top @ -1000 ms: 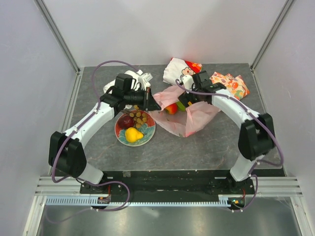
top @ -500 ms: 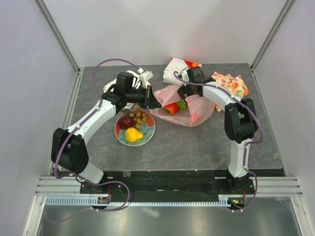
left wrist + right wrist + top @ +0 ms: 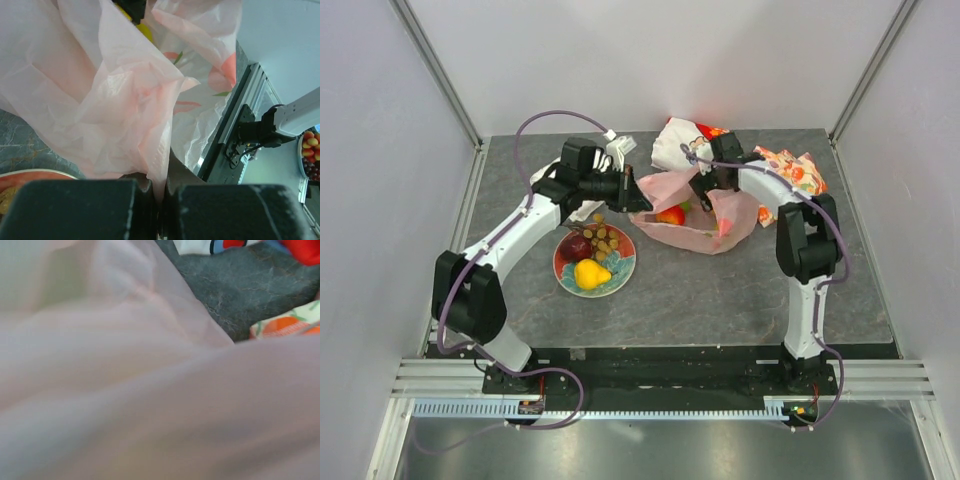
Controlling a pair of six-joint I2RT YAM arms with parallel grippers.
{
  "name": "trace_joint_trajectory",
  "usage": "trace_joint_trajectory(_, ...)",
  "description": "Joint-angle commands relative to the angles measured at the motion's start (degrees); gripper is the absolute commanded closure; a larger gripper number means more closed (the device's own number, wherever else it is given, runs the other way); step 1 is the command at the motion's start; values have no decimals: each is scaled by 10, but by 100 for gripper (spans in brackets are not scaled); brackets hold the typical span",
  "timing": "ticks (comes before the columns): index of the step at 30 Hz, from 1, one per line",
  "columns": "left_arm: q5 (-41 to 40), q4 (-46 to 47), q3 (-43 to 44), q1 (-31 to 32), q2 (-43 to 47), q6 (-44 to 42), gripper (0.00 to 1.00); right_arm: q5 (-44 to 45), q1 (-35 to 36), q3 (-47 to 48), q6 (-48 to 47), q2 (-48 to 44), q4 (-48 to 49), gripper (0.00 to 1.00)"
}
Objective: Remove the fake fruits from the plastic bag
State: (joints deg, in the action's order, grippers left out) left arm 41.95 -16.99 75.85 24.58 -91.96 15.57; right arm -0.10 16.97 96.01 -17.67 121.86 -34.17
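Observation:
The yellow piece will next be lifted from the bag by my right gripper, which will cross back, lower over the plate's side beside the pear and release, since that spot is bare.
The pale pink plastic bag (image 3: 720,222) lies at the table's middle back. A red-yellow apple (image 3: 670,215) shows in its open mouth. My left gripper (image 3: 632,196) is shut on the bag's left edge; in the left wrist view the pink film (image 3: 125,90) is pinched between the jaws and a yellow piece (image 3: 145,31) shows at the top. My right gripper (image 3: 705,192) reaches into the bag from behind; the bag film (image 3: 150,390) covers the right wrist view and hides the fingers. A dark plum (image 3: 577,246), grapes (image 3: 605,238) and a yellow pear (image 3: 590,273) lie on the red plate (image 3: 620,275).
A white cartoon-print cloth (image 3: 675,140) lies behind the bag, and an orange-patterned cloth (image 3: 790,172) at back right. A white crumpled item (image 3: 612,155) lies behind my left arm. White walls and frame posts close in the table.
My right arm has swung left and back, its gripper going deeper into the bag. The bag has bunched up and shifted back. My left gripper has moved slightly back and right with the bag edge.

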Motion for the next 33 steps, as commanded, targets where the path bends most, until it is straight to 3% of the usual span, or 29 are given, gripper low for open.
trace_joint_trajectory(1, -2, 25, 34, 5, -3, -7, 98, -152, -6, 65, -18, -119, -77, 29)
trace_joint_trajectory(5, -6, 27, 46, 6, -8, -7, 98, -192, -11, 97, 4, -164, -151, 30)
trace_joint_trajectory(8, -10, 25, 68, 5, -23, -4, 98, -297, -20, 85, -1, -203, -170, 29)
trace_joint_trajectory(14, -29, 19, 177, 5, -80, -1, 98, -397, -19, 144, 21, -216, -217, 32)
trace_joint_trajectory(19, -47, 3, 226, -1, -114, -16, 98, -409, 24, 167, 6, -258, -227, 34)
trace_joint_trajectory(22, -30, 4, 230, -8, -112, -6, 98, -383, 98, 122, -59, -295, -235, 33)
trace_joint_trajectory(25, -7, 7, 226, -8, -94, 7, 98, -386, 152, 30, -55, -311, -194, 34)
trace_joint_trajectory(29, -4, 11, 206, -9, -67, 22, 98, -402, 199, -10, -6, -279, -109, 37)
trace_joint_trajectory(33, 6, 15, 195, -22, -61, 28, 98, -388, 236, -28, -21, -241, -63, 39)
